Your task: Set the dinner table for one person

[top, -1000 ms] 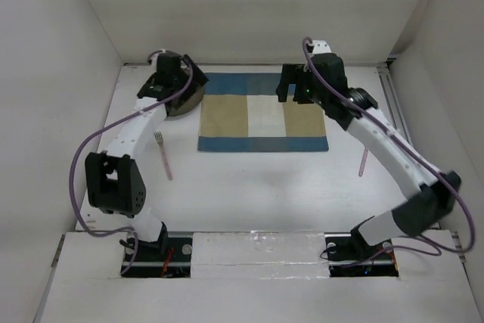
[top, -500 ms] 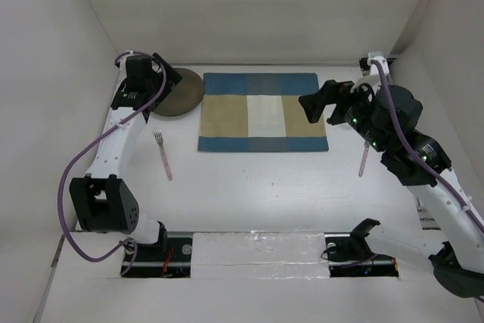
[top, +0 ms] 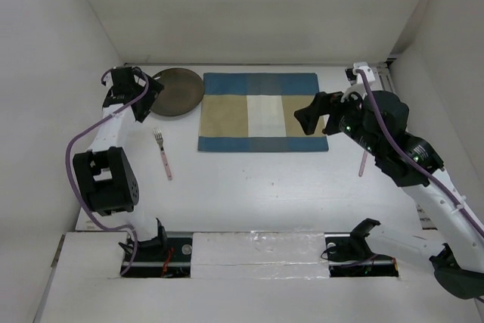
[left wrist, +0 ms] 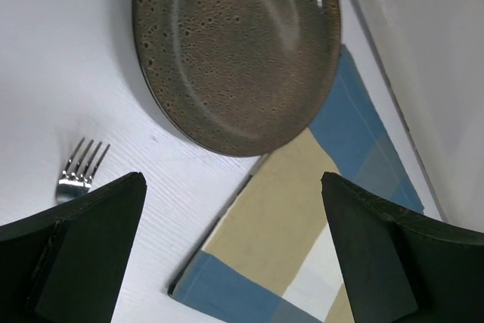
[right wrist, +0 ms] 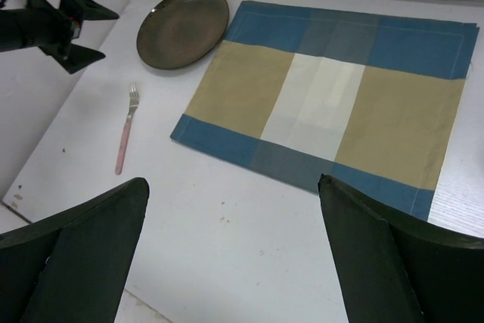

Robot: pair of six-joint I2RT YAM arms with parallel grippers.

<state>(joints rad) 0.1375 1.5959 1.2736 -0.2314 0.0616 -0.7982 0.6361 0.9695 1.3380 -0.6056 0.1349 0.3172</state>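
Observation:
My left gripper lowers toward the table next, its open fingers straddling the plate's near rim away from the placemat point(top: 262, 111), since that rim lies closest to it.
The white dinner table point(top: 257, 187) carries a blue-and-beige checked placemat point(top: 262, 111) at the back middle. A brown speckled plate point(top: 177, 92) lies on the table just left of the placemat, touching its corner. A fork with a pink handle point(top: 162, 154) lies in front of the plate. A pink-handled utensil point(top: 364, 163) lies right of the placemat, partly hidden by my right arm. My left gripper point(top: 145, 94) is open and empty, left of the plate. My right gripper point(top: 308, 120) is open and empty, raised over the placemat's right part.
White walls close in the table at the left, back and right. In the left wrist view the plate point(left wrist: 234, 51), fork tines point(left wrist: 79, 168) and placemat point(left wrist: 318, 209) show. The right wrist view shows the plate point(right wrist: 183, 26), fork point(right wrist: 125, 130), placemat point(right wrist: 325, 104) and left gripper point(right wrist: 72, 24).
My left arm has swung left off most of the plate, which now shows almost whole. My right arm has pulled back from the placemat's far edge to the right and risen.

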